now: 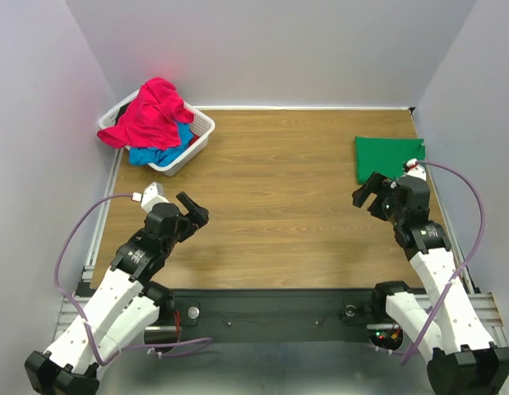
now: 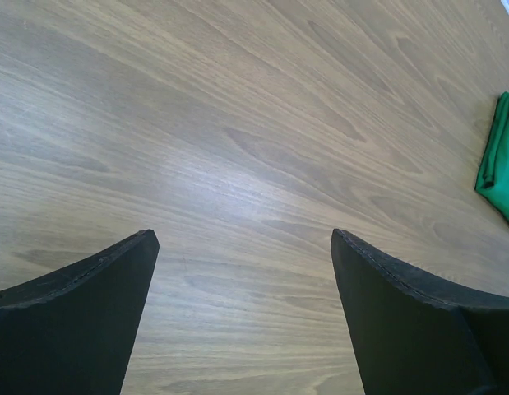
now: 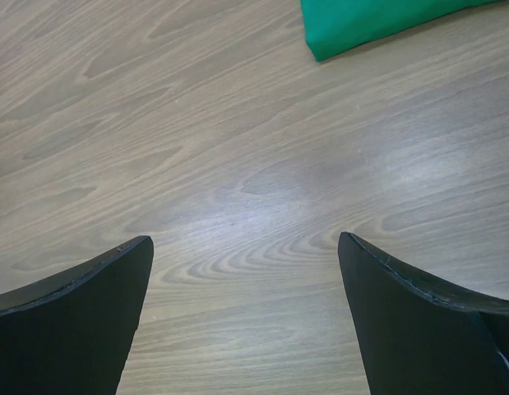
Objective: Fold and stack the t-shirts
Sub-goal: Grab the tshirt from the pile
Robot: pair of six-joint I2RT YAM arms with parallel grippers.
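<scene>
The crimson-pink t-shirt's middle [image 1: 159, 114] is next for my left gripper, which will swing outward over the basket onto it, since that t-shirt lies farther outward, to the left in the top view.
A folded green t-shirt [image 1: 387, 156] lies flat at the far right of the table; it also shows in the right wrist view [image 3: 377, 20] and at the edge of the left wrist view [image 2: 502, 160]. A crimson-pink t-shirt [image 1: 154, 113] is heaped over a turquoise-blue t-shirt [image 1: 159, 153] in the basket at the far left. My left gripper [image 1: 194, 210] is open and empty over bare wood, and the left wrist view [image 2: 242, 239] shows its jaws wide apart. My right gripper [image 1: 367, 196] is open and empty just in front of the green shirt, as the right wrist view [image 3: 246, 243] also shows.
A white lattice laundry basket [image 1: 201, 132] stands at the far left corner. Grey walls close in the table on three sides. A black rail [image 1: 270, 309] with both arm bases runs along the near edge. Bare wooden tabletop [image 1: 279, 189] lies between the arms.
</scene>
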